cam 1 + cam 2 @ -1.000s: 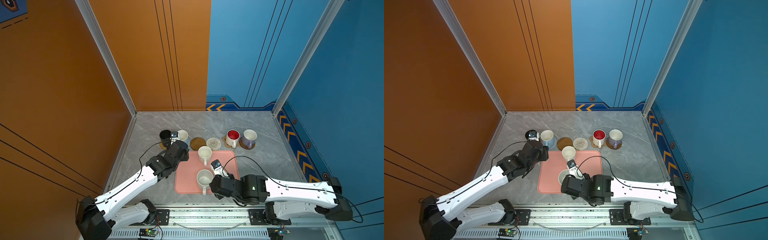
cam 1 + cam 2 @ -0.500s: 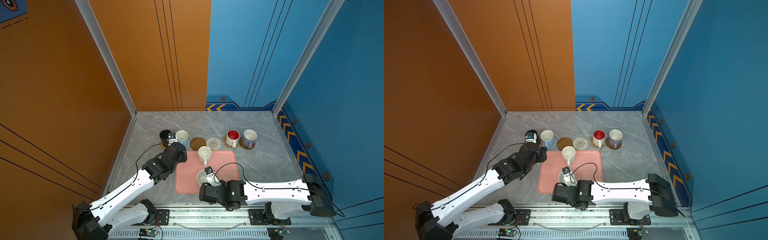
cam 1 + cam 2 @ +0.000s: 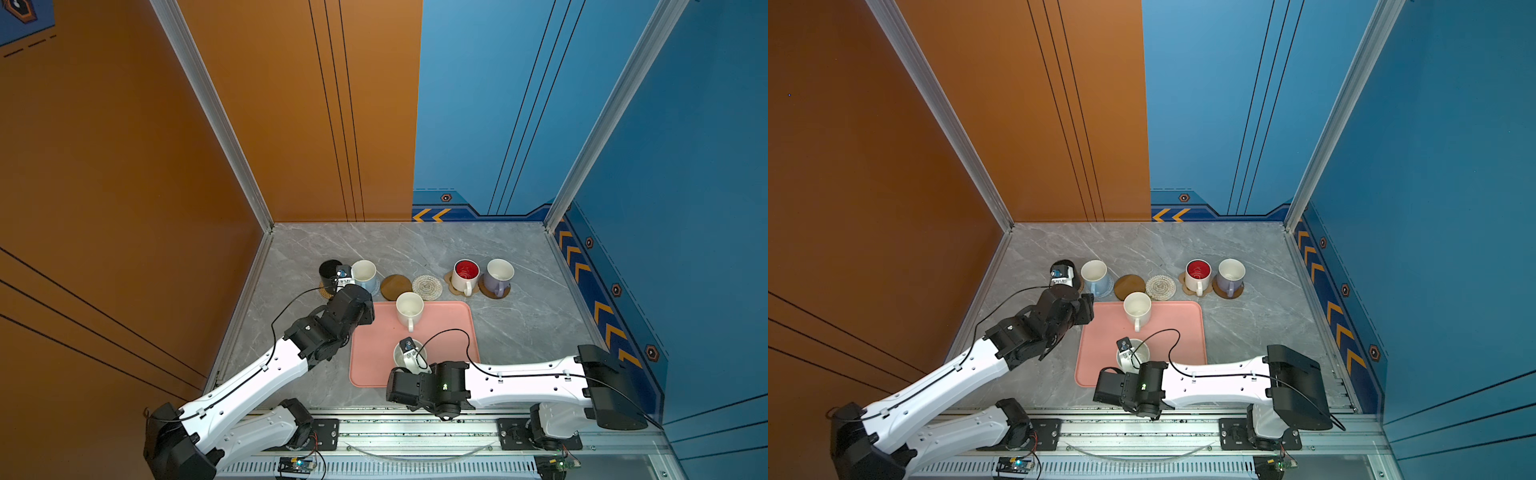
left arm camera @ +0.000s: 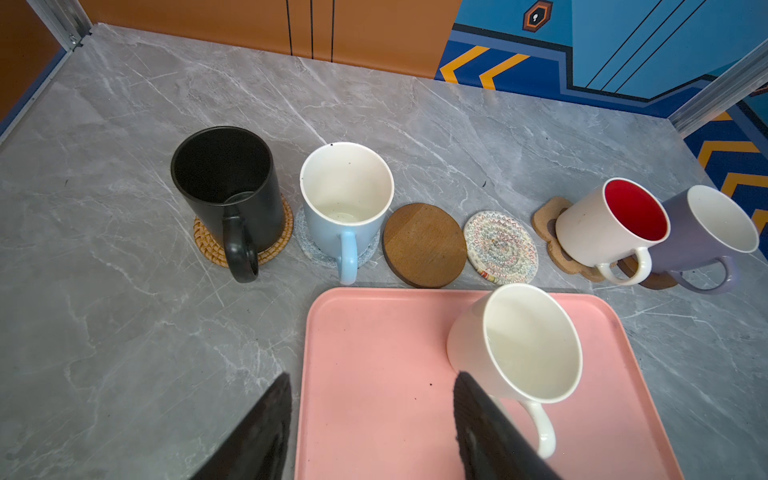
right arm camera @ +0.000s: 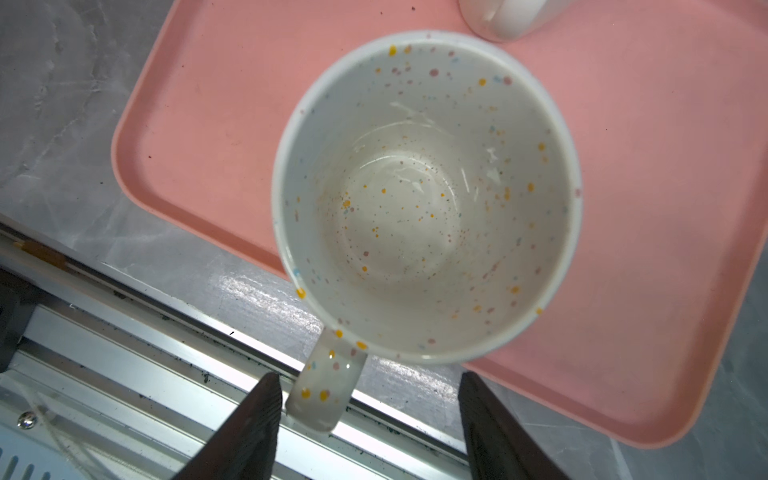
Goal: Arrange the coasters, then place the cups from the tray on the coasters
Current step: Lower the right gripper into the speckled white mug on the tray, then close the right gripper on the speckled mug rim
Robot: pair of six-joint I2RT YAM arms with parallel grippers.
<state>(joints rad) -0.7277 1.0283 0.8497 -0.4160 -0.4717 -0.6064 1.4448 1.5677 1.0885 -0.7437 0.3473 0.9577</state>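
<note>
The speckled cup is next: my right gripper should edge forward and down toward it, then close on the handle of that cup [image 5: 326, 382], since that's just ahead of its open fingers.
On the pink tray [image 3: 465, 332] stand a plain white cup [image 3: 409, 309] and a speckled white cup [image 5: 424, 195]. My right gripper [image 5: 369, 376] is open, and the speckled cup's handle [image 5: 328, 374] lies between its fingers, close to one of them. Over the tray's left edge [image 4: 307, 374] my left gripper [image 4: 372, 375] is open and empty, one finger beside the plain white cup [image 4: 515, 345]. Behind the tray, a brown coaster [image 4: 424, 245] and a woven coaster [image 4: 500, 247] lie bare.
In the same row the black cup [image 4: 226, 183] sits on a rattan coaster [image 4: 208, 245] and the light blue cup [image 4: 345, 195] on a grey one [image 4: 309, 245]. The red-lined cup [image 4: 611, 224] and the lavender cup [image 4: 706, 228] stand on coasters too. A metal rail [image 5: 166, 374] runs along the near edge.
My right arm swung left and back to the tray's near edge, over the speckled cup, and its jaws widened a little. My left gripper shifted slightly left, toward the black cup.
</note>
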